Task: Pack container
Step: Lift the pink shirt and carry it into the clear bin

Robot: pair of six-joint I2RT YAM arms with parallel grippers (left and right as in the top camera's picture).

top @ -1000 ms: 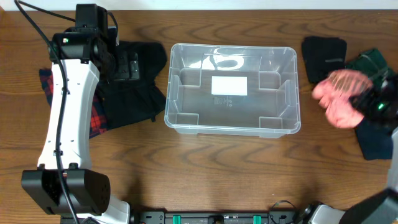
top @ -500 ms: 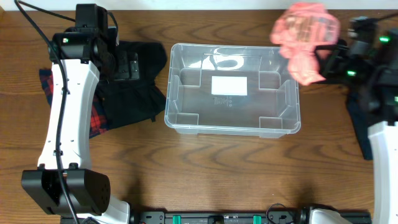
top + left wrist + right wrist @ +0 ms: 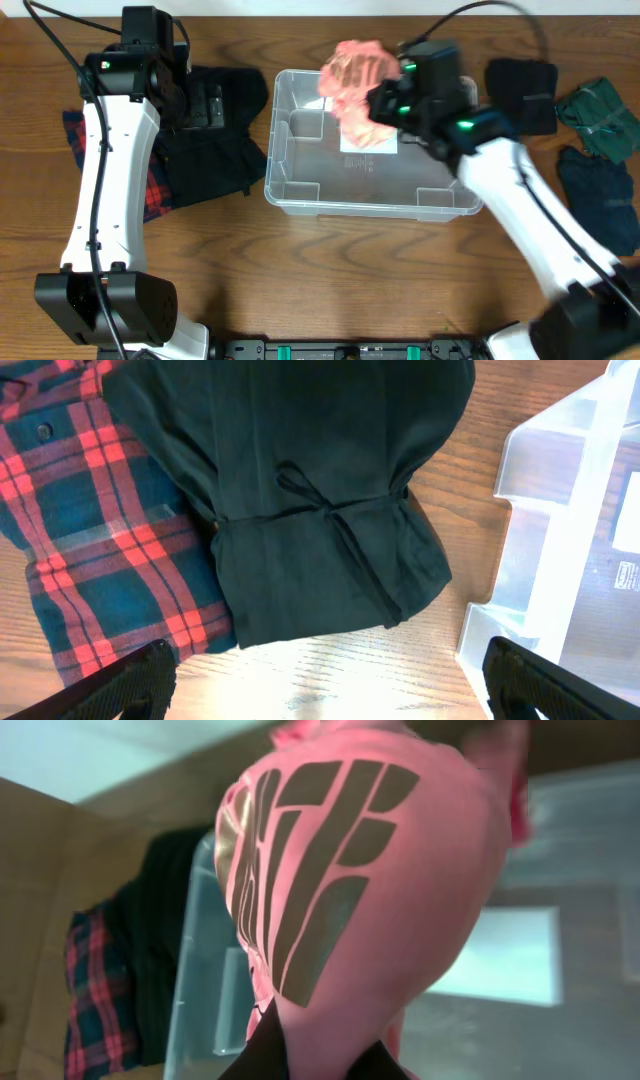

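Observation:
My right gripper should move down next into the container toward the container's side by the black garment, then let go of the pink garment, because the bottom of the container is empty there.
The clear plastic container stands mid-table with a white label on its base; its corner shows in the left wrist view and its wall in the right wrist view. My right gripper is shut on a pink garment with dark printed stripes and holds it above the container's far left part. My left gripper is open and empty, hovering over a black garment lying on a red plaid shirt left of the container.
Black cloth and the plaid shirt lie left of the container. At the right lie a black folded item, a green garment and a dark blue garment.
My right arm has swung the pink garment from the far right of the table leftward to above the container. The left arm has not moved.

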